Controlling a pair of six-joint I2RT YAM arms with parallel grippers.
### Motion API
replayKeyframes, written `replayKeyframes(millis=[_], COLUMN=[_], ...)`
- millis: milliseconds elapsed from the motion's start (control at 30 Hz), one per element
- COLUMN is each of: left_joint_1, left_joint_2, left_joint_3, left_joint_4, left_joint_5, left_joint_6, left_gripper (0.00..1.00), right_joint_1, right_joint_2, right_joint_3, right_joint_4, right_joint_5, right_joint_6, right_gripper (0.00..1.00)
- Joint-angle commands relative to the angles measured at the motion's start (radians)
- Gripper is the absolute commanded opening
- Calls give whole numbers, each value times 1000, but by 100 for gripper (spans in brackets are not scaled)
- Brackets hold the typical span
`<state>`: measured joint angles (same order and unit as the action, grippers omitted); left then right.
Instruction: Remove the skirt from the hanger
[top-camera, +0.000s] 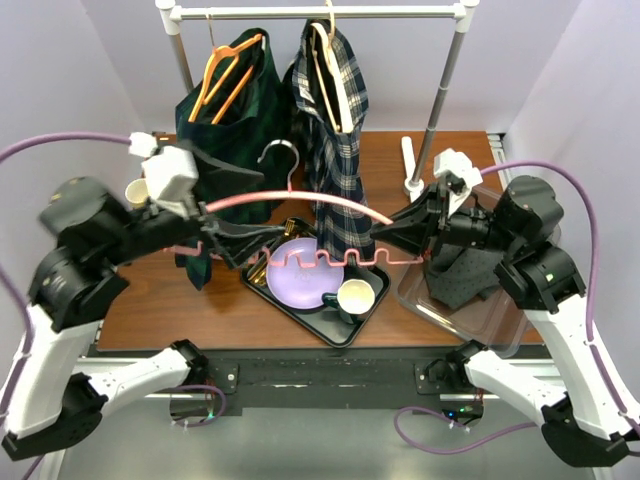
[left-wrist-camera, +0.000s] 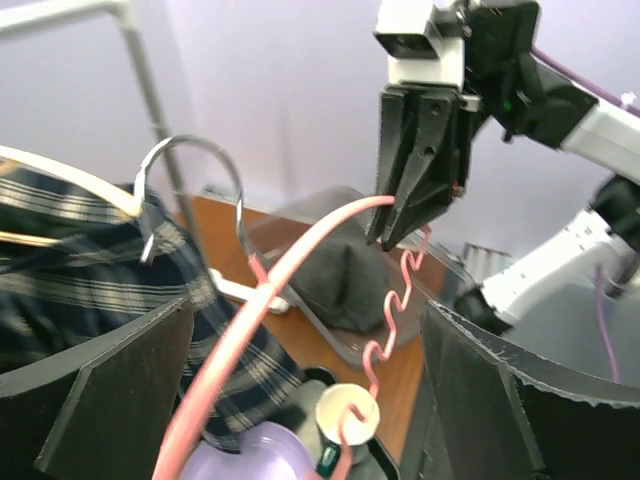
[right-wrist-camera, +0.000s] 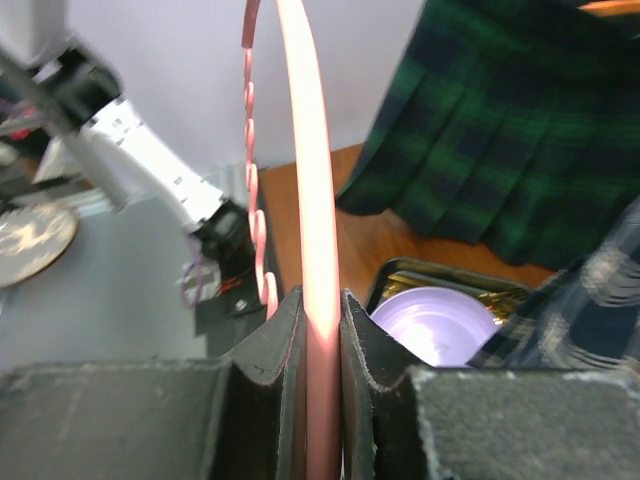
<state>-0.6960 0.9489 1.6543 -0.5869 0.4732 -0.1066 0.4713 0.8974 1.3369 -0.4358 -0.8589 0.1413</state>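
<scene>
My right gripper turns outward next, hangs the bare hanger's hook over the bar and releases it, since the bar's empty part (top-camera: 405, 12) is outward of the gripper.
A pink hanger (top-camera: 300, 200) with a wavy lower bar and silver hook is held bare above the black tray. It also shows in the left wrist view (left-wrist-camera: 300, 250) and the right wrist view (right-wrist-camera: 305, 150). My right gripper (top-camera: 385, 235) (right-wrist-camera: 320, 330) is shut on the hanger's right arm. My left gripper (top-camera: 225, 243) (left-wrist-camera: 305, 345) is at the hanger's left end, its jaws wide apart with the pink arm passing between them. The grey skirt (top-camera: 460, 275) (left-wrist-camera: 345, 280) lies crumpled in the clear bin, off the hanger.
A clothes rail (top-camera: 320, 12) at the back holds a green plaid skirt (top-camera: 225, 120) on an orange hanger and a blue plaid garment (top-camera: 335, 130) on a wooden one. A black tray (top-camera: 290, 310) holds a purple plate (top-camera: 300, 275) and a cup (top-camera: 355, 297). The clear bin (top-camera: 440, 315) sits right.
</scene>
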Motion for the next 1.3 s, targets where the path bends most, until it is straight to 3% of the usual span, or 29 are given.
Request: replayKeyframes(millis=[0,100,300,500,633,767,1033,1267], left_joint_1=[0,0,-2,0,-2,0,0,0], left_joint_2=[-42,-105,-147,-199,-177,-157,-136,-99], left_joint_3=[76,78,110,55,35,-1,-88,-165], left_joint_4=[-30,-36,-116,-99,-100,-83,-10,60], left_joint_5=[-210,-316,-370,-432,-418,-433,-450,-557], left_joint_6=[27,25,13,31,24,27,41,68], left_gripper=[100,100,100,100,100,100,100,100], right_joint_1=[-2,-2,-2,-3,-3,-2,0,0], right_joint_2=[-19,-2,-9,-3,-8,-57,-137,-141], right_joint_3=[118,204,301,393,367,308,258,188], right_joint_4=[103,97,163,126,82,45,-56,-150], right_joint_5=[151,299,690,1022,1153,1189,1137,1158], right_joint_6=[58,78,77,-69,-250,-336,-355,-376], right_gripper=[0,0,0,0,0,0,0,0])
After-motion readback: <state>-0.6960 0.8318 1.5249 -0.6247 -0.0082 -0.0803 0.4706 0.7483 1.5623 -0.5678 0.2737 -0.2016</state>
